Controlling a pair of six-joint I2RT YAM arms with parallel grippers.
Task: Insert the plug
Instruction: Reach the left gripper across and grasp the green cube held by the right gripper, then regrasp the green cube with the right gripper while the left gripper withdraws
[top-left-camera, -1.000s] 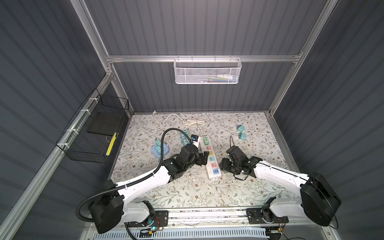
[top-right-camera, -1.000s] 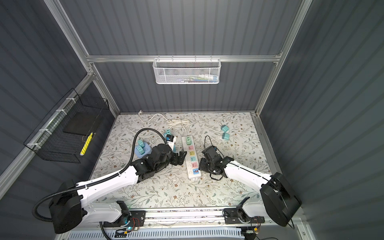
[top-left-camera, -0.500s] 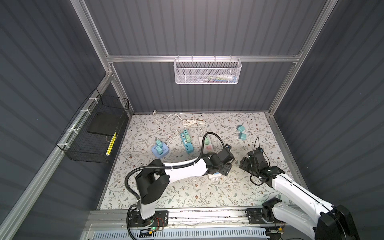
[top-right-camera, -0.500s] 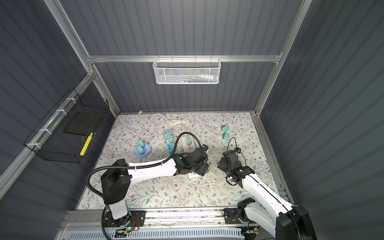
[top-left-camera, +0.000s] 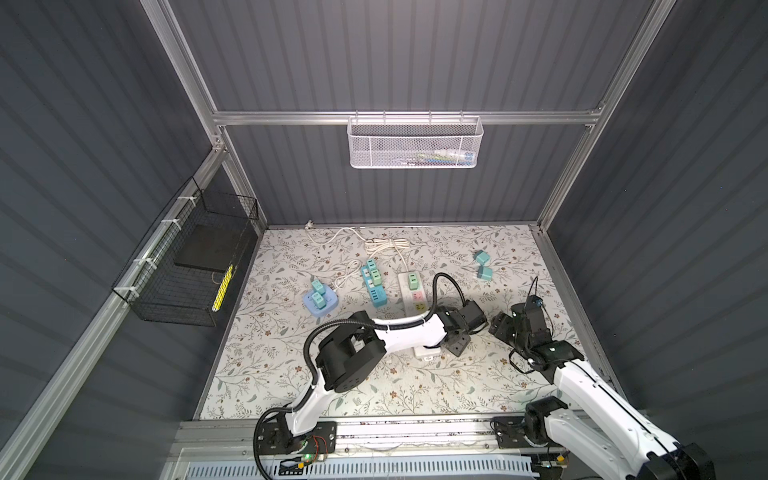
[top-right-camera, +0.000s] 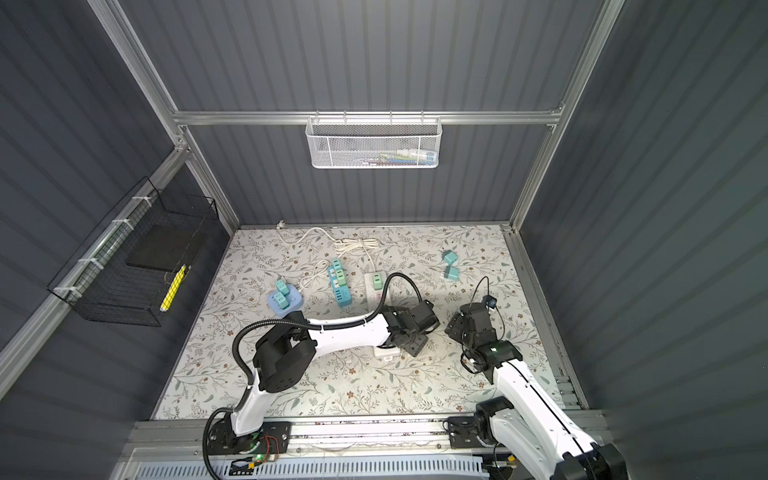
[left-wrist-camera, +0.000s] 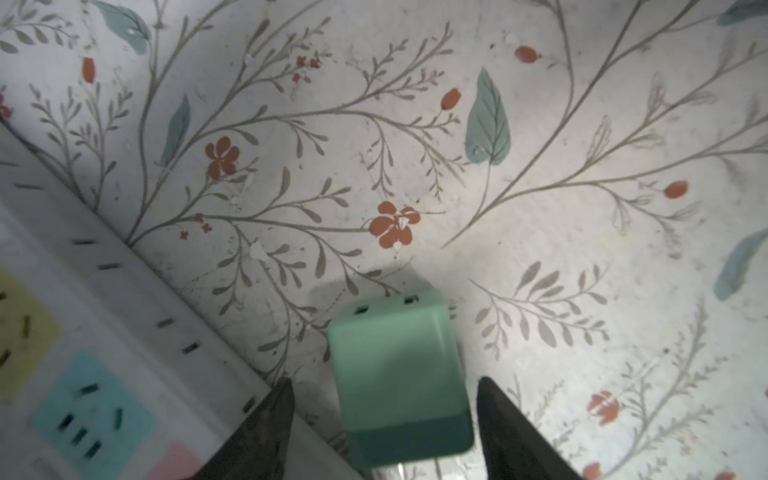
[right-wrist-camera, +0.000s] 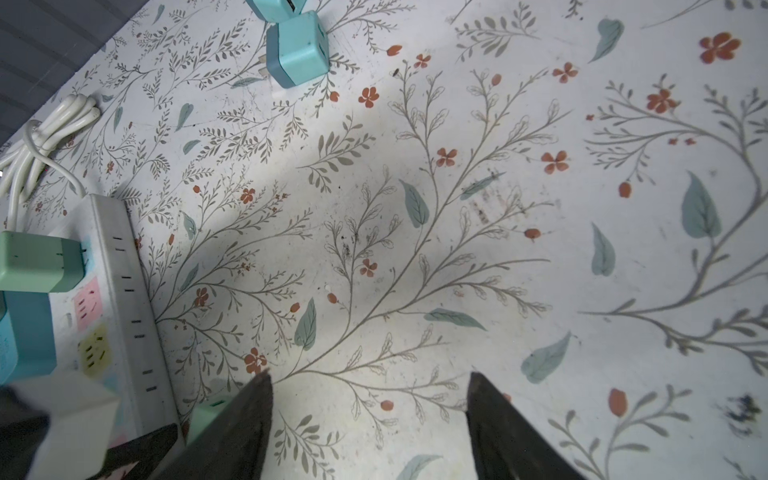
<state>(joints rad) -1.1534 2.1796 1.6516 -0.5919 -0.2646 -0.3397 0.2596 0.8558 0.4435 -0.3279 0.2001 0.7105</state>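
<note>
The robot's right gripper will turn level and move to the green plug (right-wrist-camera: 207, 417), because the plug lies across bare mat from it, between the left gripper's fingers.
A green plug (left-wrist-camera: 399, 374) lies on the flowered mat beside the long edge of the white power strip (left-wrist-camera: 124, 332). My left gripper (left-wrist-camera: 384, 382) is open and straddles the plug, with a gap on either side. In both top views the left gripper (top-left-camera: 455, 338) (top-right-camera: 409, 338) reaches across the strip (top-left-camera: 415, 291) and hides the plug. The strip's blue socket (left-wrist-camera: 89, 419) and yellow socket (left-wrist-camera: 20, 332) are free. My right gripper (right-wrist-camera: 368, 376) (top-left-camera: 500, 326) stands open over bare mat to the right, holding nothing.
Another green plug (top-left-camera: 413, 280) sits in the strip's far socket. A blue strip (top-left-camera: 374, 282) and a round blue base (top-left-camera: 320, 301) carry more plugs. Two loose teal plugs (top-left-camera: 483, 266) lie at the back right, a coiled white cord (top-left-camera: 382, 245) behind.
My left arm has swung from the strip's left side across it to its right side. My right gripper has drawn back from the strip toward the right.
</note>
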